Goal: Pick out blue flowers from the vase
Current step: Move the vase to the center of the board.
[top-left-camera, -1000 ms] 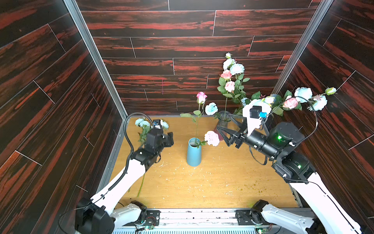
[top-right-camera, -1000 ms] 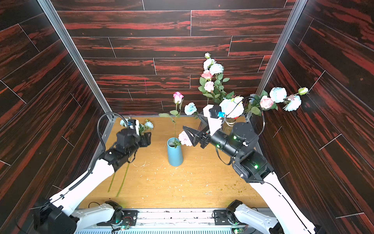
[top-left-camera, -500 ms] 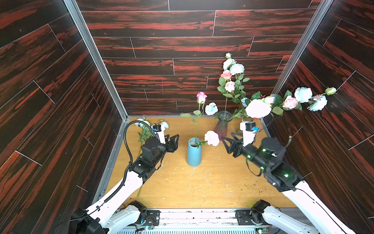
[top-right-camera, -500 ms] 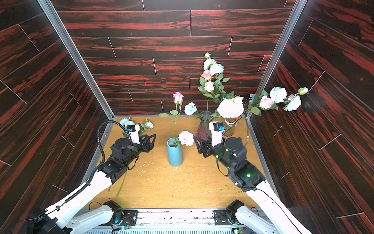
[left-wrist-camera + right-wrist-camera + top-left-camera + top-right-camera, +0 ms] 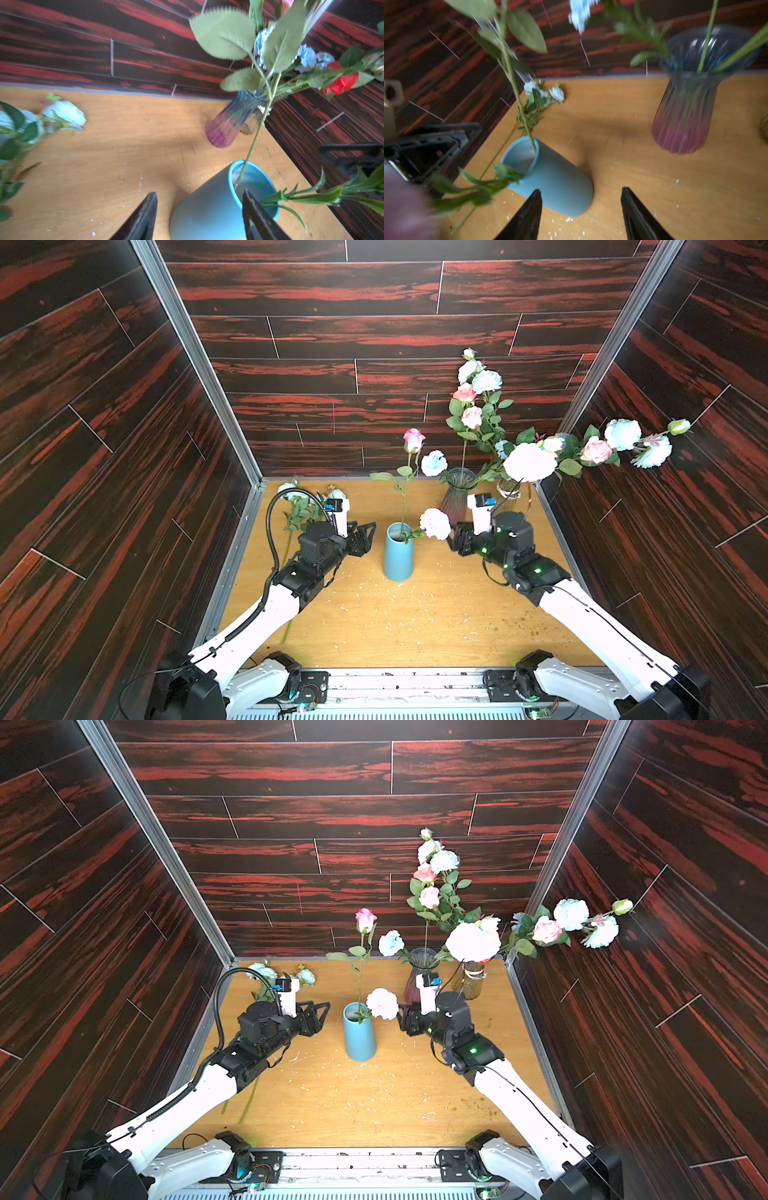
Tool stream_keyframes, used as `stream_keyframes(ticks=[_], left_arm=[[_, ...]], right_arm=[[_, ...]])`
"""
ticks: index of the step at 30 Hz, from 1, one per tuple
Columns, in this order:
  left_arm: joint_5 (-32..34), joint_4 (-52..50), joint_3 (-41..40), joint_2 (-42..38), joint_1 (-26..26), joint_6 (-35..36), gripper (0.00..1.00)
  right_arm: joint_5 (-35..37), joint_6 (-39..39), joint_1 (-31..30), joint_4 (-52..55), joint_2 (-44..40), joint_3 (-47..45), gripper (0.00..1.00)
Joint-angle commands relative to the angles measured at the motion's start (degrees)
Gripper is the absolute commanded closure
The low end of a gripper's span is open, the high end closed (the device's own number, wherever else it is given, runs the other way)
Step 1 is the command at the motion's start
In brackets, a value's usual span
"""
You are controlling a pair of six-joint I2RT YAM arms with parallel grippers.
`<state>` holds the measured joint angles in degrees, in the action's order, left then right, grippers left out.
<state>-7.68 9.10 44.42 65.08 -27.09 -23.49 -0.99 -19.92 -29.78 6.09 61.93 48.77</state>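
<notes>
The blue vase's rim [image 5: 388, 532] [image 5: 231, 179] is clear of leaves where it faces my left gripper, so next my left gripper will move toward it, tilt its fingers down and close on that rim.
The blue vase [image 5: 398, 560] stands mid-table and holds a pink rose [image 5: 414, 439] and a pale pink carnation [image 5: 435, 524]. Blue flowers [image 5: 433, 462] rise from the ribbed glass vase [image 5: 457, 497] behind it, and higher blooms [image 5: 486, 381] show above. More blue flowers [image 5: 291, 489] lie on the table at the back left. My left gripper [image 5: 368, 533] is open just left of the blue vase [image 5: 209, 209], whose body shows beyond the fingertips [image 5: 152, 195]. My right gripper [image 5: 581, 189] is open and empty just right of the vase, partly behind the carnation in both top views.
A small glass jar [image 5: 509, 489] at the back right holds a large white bloom [image 5: 530, 462] and a spray [image 5: 622, 434] reaching over the right wall. Dark wood walls close in three sides. White crumbs [image 5: 399, 597] dot the tabletop.
The right arm came down and away from the glass vase to beside the blue vase, its jaws narrowing. The left arm swung from the flowers lying at the back left toward the blue vase.
</notes>
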Motion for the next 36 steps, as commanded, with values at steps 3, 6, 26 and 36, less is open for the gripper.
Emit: stream_keyframes(ticks=[3,6,26,36], left_arm=[[-6.6,-15.4,12.6,4.7,-0.2,-0.1,0.34],[-6.8,-23.8,18.2,7.1,-1.1,1.2,0.36],[6.3,-64.5,52.3,32.6,-6.6,9.2,0.49],[4.7,-70.7,62.7,41.2,-7.0,11.1,0.64]], right_arm=[[-0.1,0.0,0.1,-3.5,1.6,-4.5,0.37],[2.0,0.2,0.0,-5.9,2.3,-7.3,0.37],[3.9,-0.5,0.1,-9.0,-2.3,-12.0,0.37],[4.1,-0.7,0.1,-8.8,-2.1,-11.9,0.37]])
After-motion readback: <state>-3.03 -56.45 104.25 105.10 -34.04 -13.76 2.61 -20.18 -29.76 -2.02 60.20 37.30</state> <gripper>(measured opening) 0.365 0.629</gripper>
